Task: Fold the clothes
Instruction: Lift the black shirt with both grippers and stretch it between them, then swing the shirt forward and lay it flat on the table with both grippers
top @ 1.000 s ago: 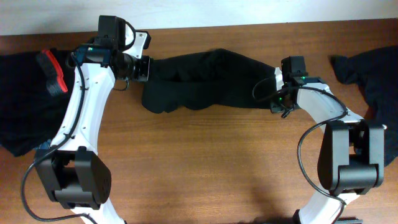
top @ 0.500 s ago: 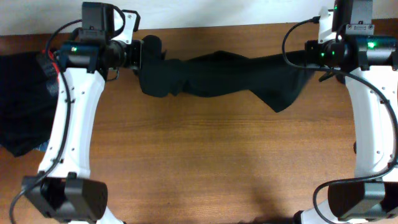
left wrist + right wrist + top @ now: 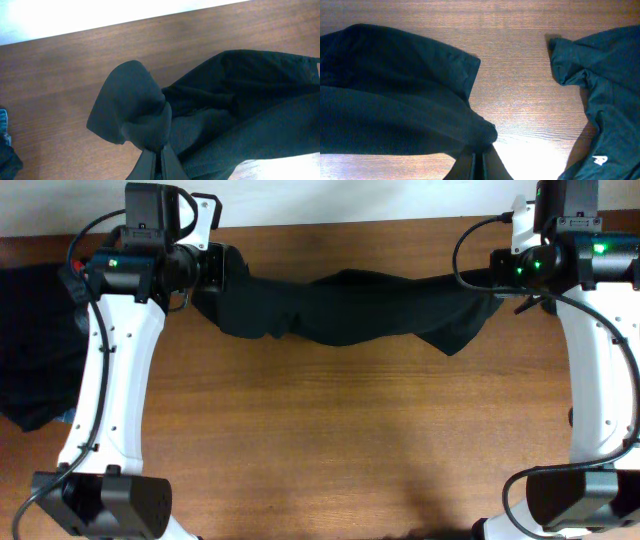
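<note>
The cloth is hanging and sagging, so I should next pull my left gripper's end of the shirt back and down onto the bare tabletop closer to my base and let go of it there.
A black T-shirt (image 3: 350,310) hangs stretched between my two grippers above the far part of the table, sagging in the middle. My left gripper (image 3: 222,268) is shut on its left end; the left wrist view shows the fingers (image 3: 156,162) pinched on bunched black cloth (image 3: 135,110). My right gripper (image 3: 497,280) is shut on its right end; the right wrist view shows the fingers (image 3: 477,162) closed on the cloth (image 3: 395,110). A loose corner (image 3: 455,338) droops near the right end.
A pile of black clothes (image 3: 30,350) with a red-orange band (image 3: 75,275) lies at the far left. In the right wrist view another black garment (image 3: 600,100) with a small white logo (image 3: 599,160) lies on the wooden table (image 3: 330,440).
Both arms lifted the shirt and pulled it apart over the last second. Since half a second ago the left gripper moved slightly left and the shirt sags a little lower.
</note>
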